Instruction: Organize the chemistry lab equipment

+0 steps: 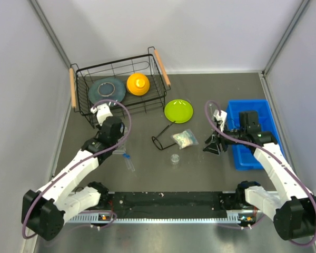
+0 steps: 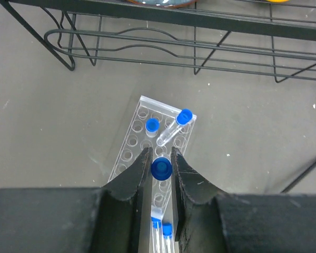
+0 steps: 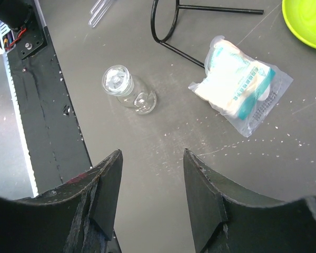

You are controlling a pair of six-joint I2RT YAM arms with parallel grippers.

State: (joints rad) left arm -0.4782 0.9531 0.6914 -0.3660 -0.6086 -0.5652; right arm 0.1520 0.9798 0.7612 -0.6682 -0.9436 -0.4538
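Note:
My left gripper needs to move outward and down next and let go of the tube, because the rack's empty hole (image 2: 180, 141) by the two standing tubes is below and outward of it.
My left gripper (image 2: 160, 158) is shut on a blue-capped test tube (image 2: 161, 168) and holds it upright over the clear plastic tube rack (image 2: 130, 153). Two blue-capped tubes stand in the rack. Two more tubes (image 2: 161, 232) lie below the fingers. In the top view the left gripper (image 1: 117, 146) is over the rack (image 1: 124, 154). My right gripper (image 3: 151, 153) is open and empty above the table, near the small clear glass jar (image 3: 118, 81), the crinkly packet (image 3: 239, 84) and the black wire stand (image 3: 168, 26).
A black wire basket (image 1: 87, 108) at the back left holds an orange bowl (image 1: 138, 84) and a grey plate (image 1: 106, 90). A lime-green plate (image 1: 178, 110) lies mid-table. A blue bin (image 1: 253, 158) stands at the right, beside the right gripper (image 1: 213, 146).

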